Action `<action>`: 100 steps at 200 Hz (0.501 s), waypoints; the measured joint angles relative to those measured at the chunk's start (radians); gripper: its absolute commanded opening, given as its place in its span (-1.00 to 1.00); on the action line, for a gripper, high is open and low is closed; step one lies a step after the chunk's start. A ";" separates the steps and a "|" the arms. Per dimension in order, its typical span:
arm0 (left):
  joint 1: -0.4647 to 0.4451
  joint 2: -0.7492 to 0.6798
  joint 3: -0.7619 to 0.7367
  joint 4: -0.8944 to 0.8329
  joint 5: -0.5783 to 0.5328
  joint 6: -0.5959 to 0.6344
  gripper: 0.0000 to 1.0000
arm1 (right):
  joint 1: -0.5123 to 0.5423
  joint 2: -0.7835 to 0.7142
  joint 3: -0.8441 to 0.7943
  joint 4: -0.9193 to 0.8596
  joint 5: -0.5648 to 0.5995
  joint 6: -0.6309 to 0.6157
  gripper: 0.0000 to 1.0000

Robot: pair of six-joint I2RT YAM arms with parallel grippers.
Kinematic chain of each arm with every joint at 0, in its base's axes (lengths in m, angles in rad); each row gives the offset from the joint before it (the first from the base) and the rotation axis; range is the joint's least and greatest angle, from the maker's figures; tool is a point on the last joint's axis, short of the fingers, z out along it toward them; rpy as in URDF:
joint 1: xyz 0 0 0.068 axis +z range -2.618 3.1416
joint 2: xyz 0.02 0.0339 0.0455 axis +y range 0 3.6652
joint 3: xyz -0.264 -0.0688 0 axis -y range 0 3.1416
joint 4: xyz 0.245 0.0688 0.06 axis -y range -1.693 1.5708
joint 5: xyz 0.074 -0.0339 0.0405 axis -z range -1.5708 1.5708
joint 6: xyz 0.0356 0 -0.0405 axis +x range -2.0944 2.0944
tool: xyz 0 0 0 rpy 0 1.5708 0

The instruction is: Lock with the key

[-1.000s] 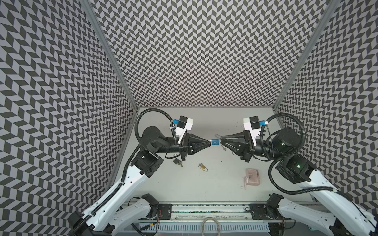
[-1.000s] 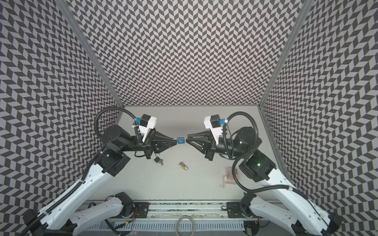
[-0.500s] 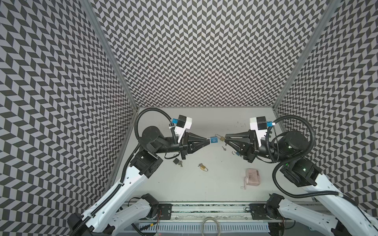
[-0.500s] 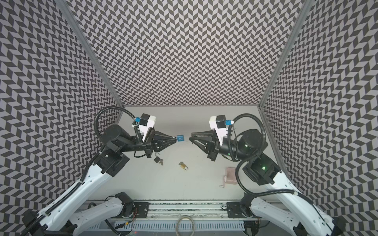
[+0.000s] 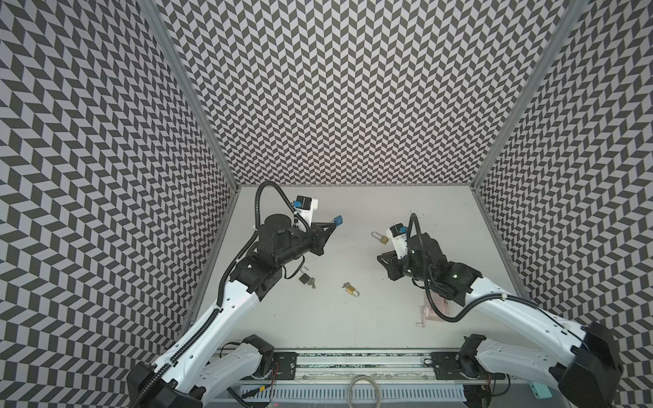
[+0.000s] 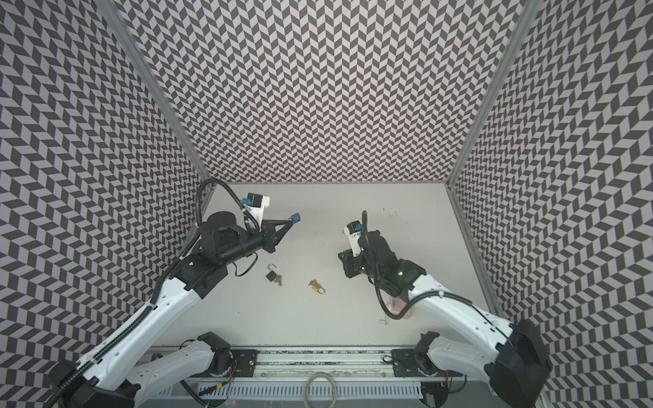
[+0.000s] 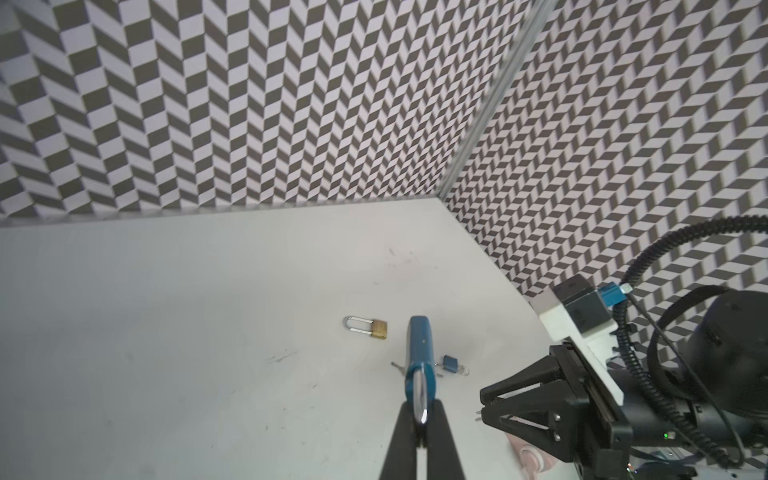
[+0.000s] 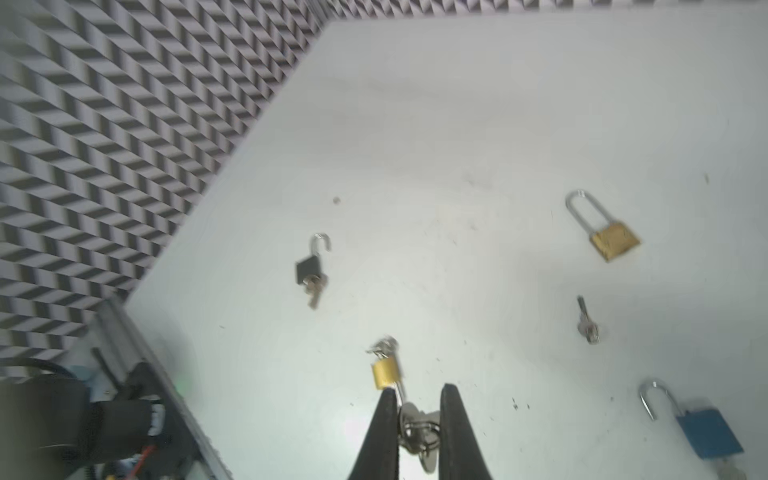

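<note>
I need to tilt the fingers of my right gripper downward, lower them and release the keys. Clear tabletop lies below my right gripper, between the small brass padlock and the loose key.
My left gripper (image 5: 330, 226) (image 6: 289, 222) is shut on a blue padlock (image 5: 338, 220) (image 6: 296, 219) and holds it up in the air at the back left. In the left wrist view the fingers clamp the silver shackle end of that padlock (image 7: 419, 349). My right gripper (image 5: 381, 259) (image 6: 342, 256) hangs low at the right, apart from the lock. In the right wrist view its jaws (image 8: 415, 392) are shut on a ring of silver keys (image 8: 412, 417). The right gripper (image 7: 486, 399) also shows in the left wrist view, with key tips sticking out of it.
On the table lie a long-shackle brass padlock (image 5: 381, 237) (image 8: 602, 232), an open black padlock with keys (image 5: 306, 279) (image 6: 274, 277), a small brass padlock with keys (image 5: 350, 289) (image 6: 317, 286), a pink hand-crank pencil sharpener (image 5: 433, 312), a second blue padlock (image 8: 706, 432) and a loose key (image 8: 587, 322).
A second ago both grippers met mid-air at the blue padlock. They have parted: the right drew back and down with the keys, and the left swung the padlock toward the back.
</note>
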 measured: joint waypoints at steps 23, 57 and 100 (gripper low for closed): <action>0.000 0.010 -0.011 -0.021 -0.032 0.002 -1.00 | -0.001 0.124 0.013 -0.014 0.006 0.001 -1.00; 0.000 0.014 -0.012 -0.027 -0.035 0.005 -1.00 | -0.001 0.308 0.061 -0.005 0.010 -0.002 -1.00; 0.000 0.027 -0.012 -0.027 -0.033 0.005 -1.00 | -0.010 0.453 0.128 -0.002 0.058 -0.003 -1.00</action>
